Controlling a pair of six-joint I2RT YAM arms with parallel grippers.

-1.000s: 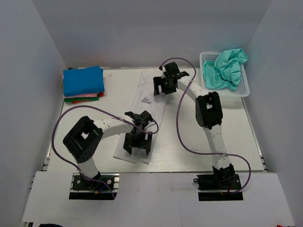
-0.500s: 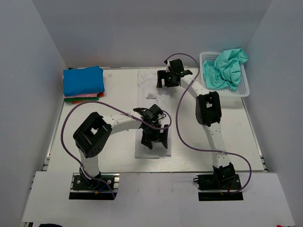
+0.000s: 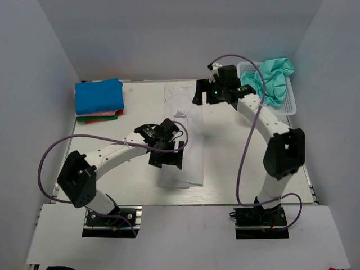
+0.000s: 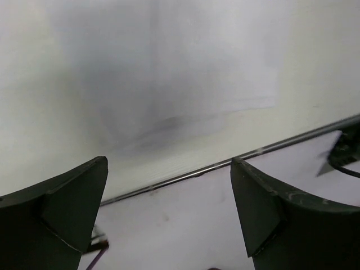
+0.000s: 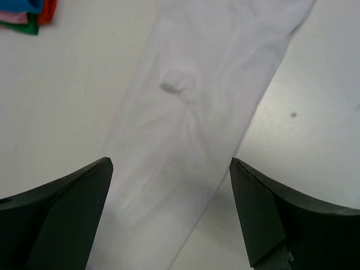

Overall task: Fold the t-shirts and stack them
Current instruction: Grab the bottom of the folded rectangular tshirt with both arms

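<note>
The folded t-shirt's near corner on the stack's side lies below my left gripper and nearer my base, so that gripper needs to go down and pull back onto it.
A white t-shirt (image 3: 184, 121) lies as a long folded strip down the middle of the table; it also shows in the right wrist view (image 5: 191, 135). My left gripper (image 3: 166, 160) is open and empty over the strip's near half. In the left wrist view (image 4: 169, 214) its fingers frame white cloth and the table's near edge. My right gripper (image 3: 202, 94) is open and empty above the strip's far end. A teal-green t-shirt (image 3: 269, 79) lies crumpled in the basket. A folded stack with a blue t-shirt (image 3: 99, 95) on top stands at the far left.
A white mesh basket (image 3: 281, 107) stands at the far right corner. Pink, green and red folded edges (image 3: 100, 116) show under the blue shirt. Grey walls enclose the table on three sides. Purple cables loop from both arms.
My left gripper has swung right, then drawn back up over the strip. My right gripper has moved right and back from the far end. The strip now lies straighter.
</note>
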